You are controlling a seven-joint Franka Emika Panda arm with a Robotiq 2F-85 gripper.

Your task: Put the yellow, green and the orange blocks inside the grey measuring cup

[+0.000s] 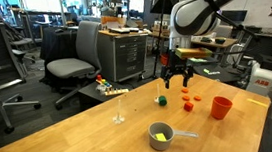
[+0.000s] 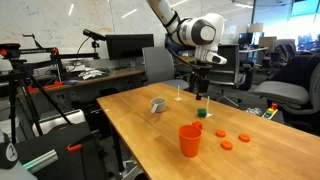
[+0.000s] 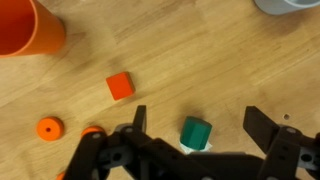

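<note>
I need to lower my gripper's open fingers toward the tabletop around the green block, because the block is still below my gripper and not yet between the fingers.
The green block lies on the wooden table, also seen in both exterior views. My gripper is open and hovers above it, its fingers still higher than the block and not touching it. An orange block lies a little apart. The grey measuring cup stands nearer the table's edge with a yellow block inside it.
An orange cup stands near the orange block. Small orange round pieces lie beside it. Thin white pegs stand on the table. Office chairs and desks surround the table.
</note>
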